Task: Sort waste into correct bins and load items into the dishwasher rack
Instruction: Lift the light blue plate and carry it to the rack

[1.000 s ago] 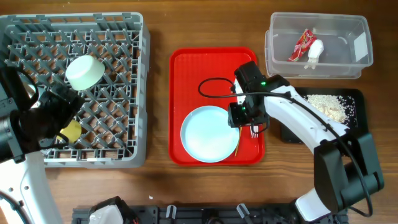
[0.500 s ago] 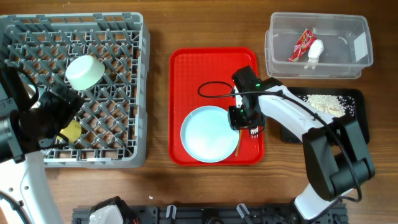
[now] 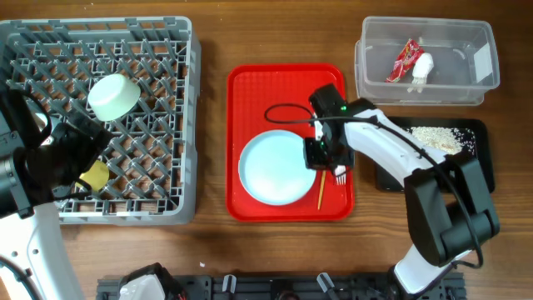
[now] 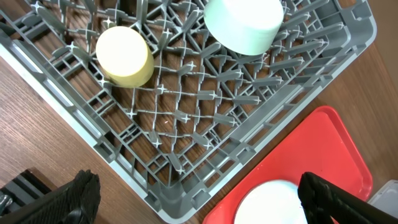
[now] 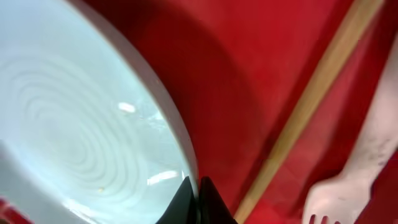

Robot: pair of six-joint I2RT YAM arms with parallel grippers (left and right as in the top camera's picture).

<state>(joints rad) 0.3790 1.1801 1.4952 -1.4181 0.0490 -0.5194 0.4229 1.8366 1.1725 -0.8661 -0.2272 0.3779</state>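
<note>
My right gripper is holding the plate (image 3: pixel 273 168) and needs to lift, move left in the overhead view and lower it onto the rack's wires beside the bowl next, since those pegs are empty.
My right gripper (image 3: pixel 316 155) is shut on the right rim of the pale blue plate (image 3: pixel 273 168), which sits on the red tray (image 3: pixel 287 83). In the right wrist view the black fingertips (image 5: pixel 198 200) pinch the plate's (image 5: pixel 81 124) edge. The chopstick (image 3: pixel 320 192) and white fork (image 3: pixel 340 175) lie just right of the plate. My left gripper (image 4: pixel 199 204) hangs open over the grey dishwasher rack (image 3: pixel 158 50), holding nothing. In the rack sit an upturned mint-green bowl (image 3: pixel 113 97) and a yellow cup (image 3: pixel 94 175).
The clear tub (image 3: pixel 466 87) at the back right holds the red wrapper (image 3: pixel 404 60) and white napkin (image 3: pixel 421 71). Below it the black tray (image 3: pixel 476 158) holds rice scraps (image 3: pixel 433 140). A black cable (image 3: pixel 283 112) loops over the red tray.
The right gripper has closed on the plate's rim, and the plate has shifted slightly left and away. The left arm has not moved.
</note>
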